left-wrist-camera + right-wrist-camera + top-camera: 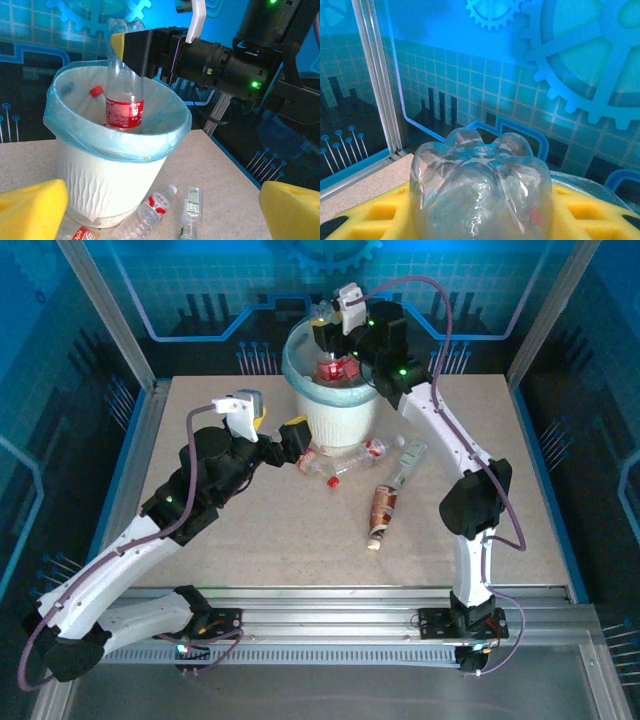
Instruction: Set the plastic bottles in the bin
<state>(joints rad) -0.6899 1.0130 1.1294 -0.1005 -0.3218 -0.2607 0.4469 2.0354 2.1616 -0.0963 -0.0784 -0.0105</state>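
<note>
The bin's opening [314, 362] is below my right gripper, and the labelled end of the clear bottle is already inside. Next, my right gripper will go down slightly and release the bottle there.
My right gripper [335, 335] is shut on a clear plastic bottle [124, 100] with a red label. It holds the bottle base-up, with the lower end inside the white ribbed bin [110, 185] lined with a blue bag. In the right wrist view the bottle's lobed base [480, 185] sits between yellow pads [380, 212]. Another red-capped bottle [95, 92] lies in the bin. My left gripper [290, 445] is open beside the bin, raised well above the table, its yellow pads [32, 210] wide apart. Beyond it a red-labelled bottle [150, 212] and a small clear bottle [191, 207] lie on the table.
A brown-labelled bottle [381, 512] lies further toward the near edge of the table. More bottles [345, 462] cluster at the bin's base. The right arm [450, 440] arches over the table's right side. Glass walls [110, 320] enclose the table.
</note>
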